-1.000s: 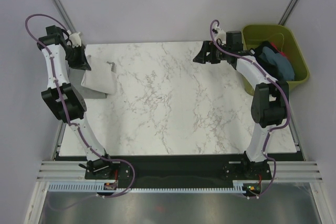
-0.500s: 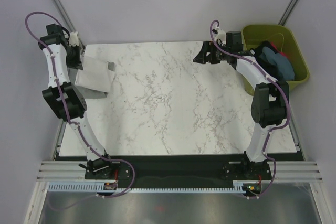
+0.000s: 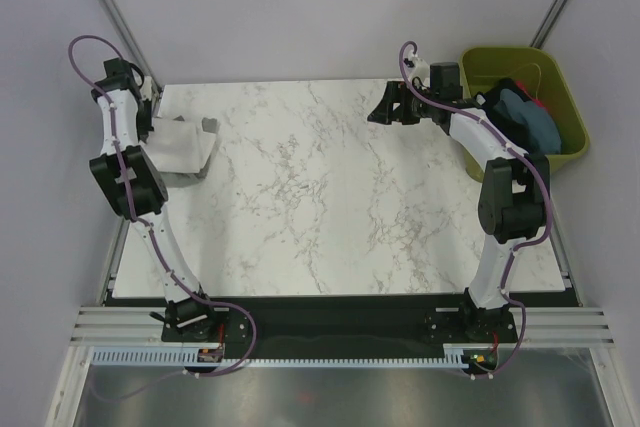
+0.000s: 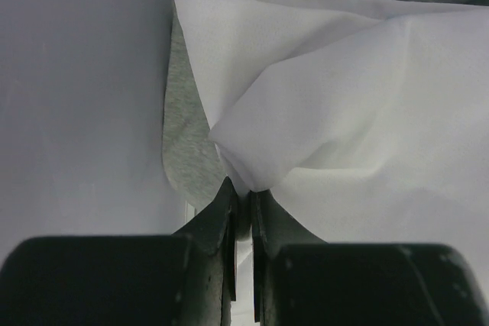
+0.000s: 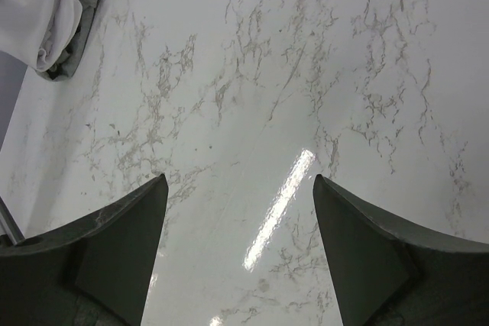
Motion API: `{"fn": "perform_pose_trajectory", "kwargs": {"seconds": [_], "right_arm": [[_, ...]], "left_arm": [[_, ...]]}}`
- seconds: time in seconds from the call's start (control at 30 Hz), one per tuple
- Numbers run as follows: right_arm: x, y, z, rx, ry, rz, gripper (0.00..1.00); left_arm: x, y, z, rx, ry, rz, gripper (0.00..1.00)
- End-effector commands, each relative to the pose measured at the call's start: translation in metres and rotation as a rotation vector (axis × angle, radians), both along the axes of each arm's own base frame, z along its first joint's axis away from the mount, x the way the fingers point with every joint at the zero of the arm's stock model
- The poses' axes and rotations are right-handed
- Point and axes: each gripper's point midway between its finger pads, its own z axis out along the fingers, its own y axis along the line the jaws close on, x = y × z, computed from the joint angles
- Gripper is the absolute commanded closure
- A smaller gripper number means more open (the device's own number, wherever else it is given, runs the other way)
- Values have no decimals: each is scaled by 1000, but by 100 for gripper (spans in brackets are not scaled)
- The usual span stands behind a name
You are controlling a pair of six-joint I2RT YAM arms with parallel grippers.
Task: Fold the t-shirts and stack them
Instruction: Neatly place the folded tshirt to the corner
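Observation:
I will next bring the corner fold of the white shirt down with my left gripper onto the grey shirt's edge by the wall [image 4: 187,146] and let go of it, because that edge is below the gripper.
A folded white t-shirt [image 3: 183,145] lies on a grey t-shirt [image 3: 178,178] at the table's far left; both also show in the left wrist view, the white one [image 4: 359,104] over the grey one [image 4: 183,127]. My left gripper [image 4: 243,192] is shut on a corner fold of the white shirt and sits at the table's far-left corner [image 3: 148,119]. My right gripper [image 5: 238,181] is open and empty above the bare table top, at the far right [image 3: 378,110]. Blue-teal and dark shirts [image 3: 525,112] lie in the bin.
An olive-green bin [image 3: 560,87] stands off the table's far right corner. The marble table [image 3: 330,207] ends close to the left wall by the shirts. The shirt pile shows at the top left of the right wrist view [image 5: 53,13].
My left gripper has moved left and slightly to the front, to the table's left edge, drawing the white shirt's corner with it. The right arm has not moved.

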Motion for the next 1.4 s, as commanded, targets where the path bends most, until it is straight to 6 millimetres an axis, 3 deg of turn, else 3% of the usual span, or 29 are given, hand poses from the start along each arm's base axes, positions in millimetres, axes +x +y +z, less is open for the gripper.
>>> {"fn": "perform_pose_trajectory", "kwargs": {"seconds": [0.0, 0.73, 1.1, 1.37], "right_arm": [[2, 1, 9, 8, -42, 16, 14], [2, 9, 4, -5, -42, 33, 14], [3, 11, 3, -10, -43, 39, 14], [1, 11, 2, -15, -44, 42, 14]], "left_arm": [[20, 34, 26, 163, -78, 21, 98], [24, 68, -6, 298, -3, 50, 98], [23, 73, -13, 319, 14, 70, 98], [23, 73, -5, 323, -5, 77, 98]]}}
